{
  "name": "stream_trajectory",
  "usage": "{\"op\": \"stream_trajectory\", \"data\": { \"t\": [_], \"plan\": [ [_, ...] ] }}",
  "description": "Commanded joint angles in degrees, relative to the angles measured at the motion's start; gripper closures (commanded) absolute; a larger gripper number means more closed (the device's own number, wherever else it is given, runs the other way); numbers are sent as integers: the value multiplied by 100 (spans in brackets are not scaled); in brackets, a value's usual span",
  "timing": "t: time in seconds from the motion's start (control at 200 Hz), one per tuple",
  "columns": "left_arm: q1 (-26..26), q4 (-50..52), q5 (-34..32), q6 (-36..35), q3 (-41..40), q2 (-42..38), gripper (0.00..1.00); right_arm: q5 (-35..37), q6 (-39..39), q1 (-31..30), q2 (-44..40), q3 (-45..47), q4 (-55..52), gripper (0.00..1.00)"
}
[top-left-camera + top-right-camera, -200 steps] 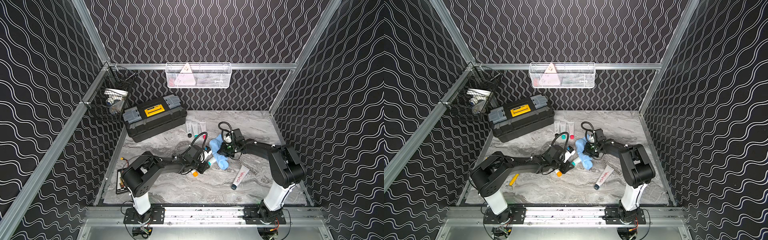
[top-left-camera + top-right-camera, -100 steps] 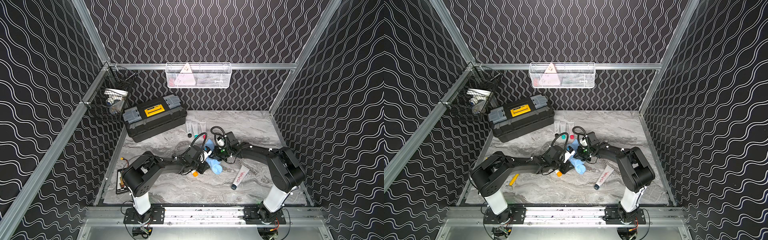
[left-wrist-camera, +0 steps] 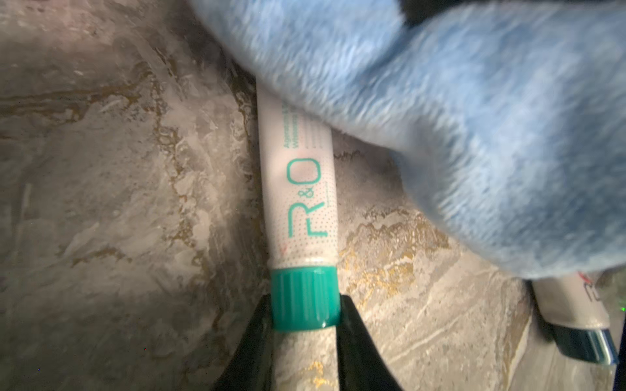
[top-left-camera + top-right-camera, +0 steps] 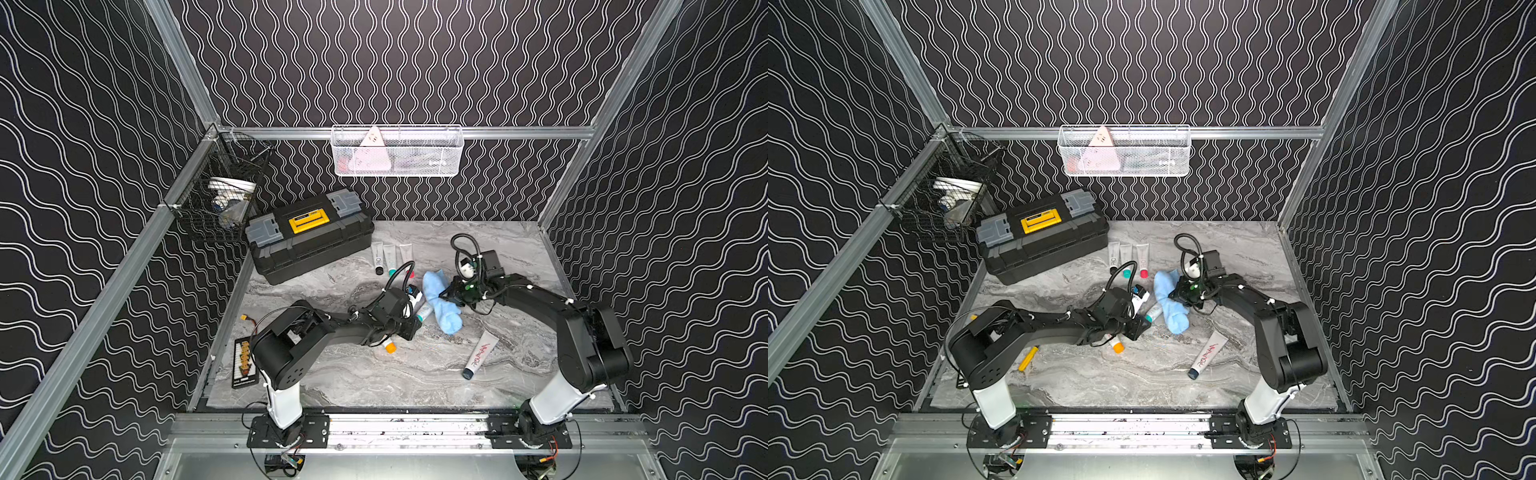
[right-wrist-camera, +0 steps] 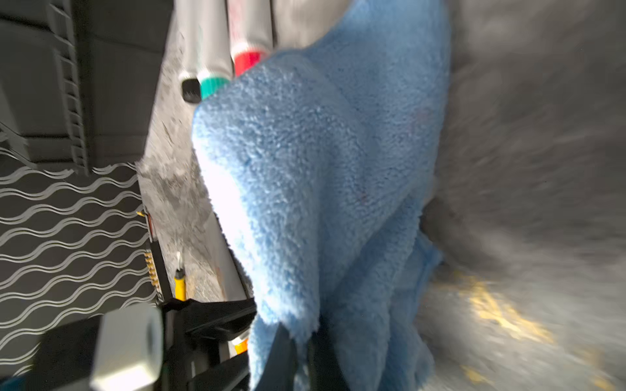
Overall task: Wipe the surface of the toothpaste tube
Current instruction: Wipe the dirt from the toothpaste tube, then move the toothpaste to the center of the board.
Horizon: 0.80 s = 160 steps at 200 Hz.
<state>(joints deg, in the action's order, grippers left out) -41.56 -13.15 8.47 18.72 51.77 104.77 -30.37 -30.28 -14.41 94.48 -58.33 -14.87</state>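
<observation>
The spot on the marble [image 4: 424, 254] beside the red-capped tube is outward of my left gripper, so the gripper will next carry the toothpaste tube outward and release it there.
A white toothpaste tube [image 3: 298, 189] with green lettering lies on the marble table. My left gripper [image 3: 305, 315] is shut on its green cap [image 3: 305, 298]. In both top views the tube [image 4: 424, 309] [image 4: 1153, 311] pokes out from under a blue cloth [image 4: 442, 299] [image 4: 1169, 301]. The cloth [image 3: 440, 118] covers the tube's far end. My right gripper [image 5: 301, 338] is shut on a fold of the cloth [image 5: 321, 169], and stands just right of it [image 4: 451, 295].
A black toolbox [image 4: 309, 232] stands at the back left, with three tubes [image 4: 390, 257] beside it. A dark-capped tube [image 4: 480, 353] lies front right. An orange-capped tube [image 4: 388, 345] lies under the left arm. Wire baskets [image 4: 397, 151] [image 4: 220, 195] hang on the walls.
The right gripper dragged the cloth left along the tube towards the left gripper, then drew it back to the right. The left arm has shifted slightly to the back right.
</observation>
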Motion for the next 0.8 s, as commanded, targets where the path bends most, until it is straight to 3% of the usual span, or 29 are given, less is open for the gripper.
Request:
{"op": "stream_trajectory", "data": {
  "t": [0.0, 0.535, 0.796],
  "plan": [
    [-60, 103, -574, 417, 305, 138, 88, -21, 301, 312, -249, -57, -244, 100],
    [-277, 809, -2348, 2248, 2073, 1353, 87, 913, -384, 870, -1319, 1101, 729, 100],
    [-239, 1604, -2641, 2644, 3533, 2223, 85, 533, -420, 871, -1185, 1325, 1109, 100]
  ]
}}
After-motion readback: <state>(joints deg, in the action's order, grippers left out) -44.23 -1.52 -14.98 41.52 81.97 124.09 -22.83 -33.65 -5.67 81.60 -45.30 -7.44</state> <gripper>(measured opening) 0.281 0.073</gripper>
